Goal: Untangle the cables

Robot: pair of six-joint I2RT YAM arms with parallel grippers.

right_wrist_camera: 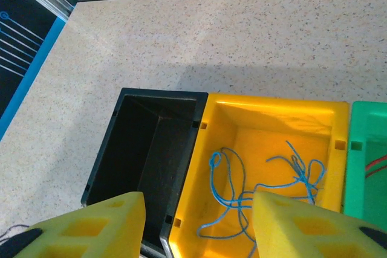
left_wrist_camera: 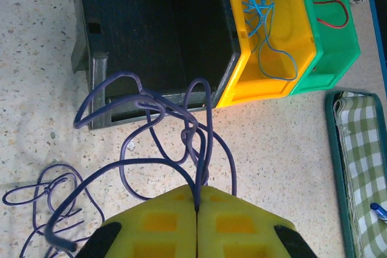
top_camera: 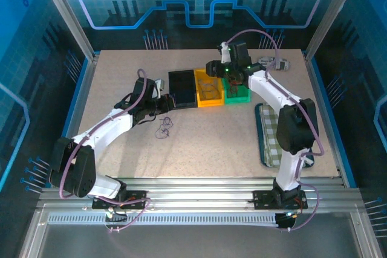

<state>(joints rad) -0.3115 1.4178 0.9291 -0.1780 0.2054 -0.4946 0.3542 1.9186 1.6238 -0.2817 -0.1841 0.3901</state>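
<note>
The bin's open inside lies outward of my left gripper, so next the gripper will move outward over the empty black bin [left_wrist_camera: 158, 31] and let go of the thin dark wire [left_wrist_camera: 181, 126].
My left gripper [left_wrist_camera: 198, 193] is shut on a thin dark wire [left_wrist_camera: 181, 126], whose loops hang in front of the black bin [left_wrist_camera: 157, 28]. Other dark wires lie on the table [top_camera: 163, 128] at lower left. In the top view the left gripper [top_camera: 162, 106] sits just left of the black bin [top_camera: 182, 89]. A blue wire [right_wrist_camera: 227, 180] lies in the yellow bin [right_wrist_camera: 272, 125], and a red wire [left_wrist_camera: 329, 1] in the green bin [left_wrist_camera: 338, 46]. My right gripper [right_wrist_camera: 198, 209] hovers open above the black and yellow bins, nothing between its fingers.
A tray with a green checked cloth [top_camera: 270, 134] lies on the right side of the table, near the right arm. A small grey object [top_camera: 273, 63] sits at the back right. The three bins stand in a row at the table's middle back.
</note>
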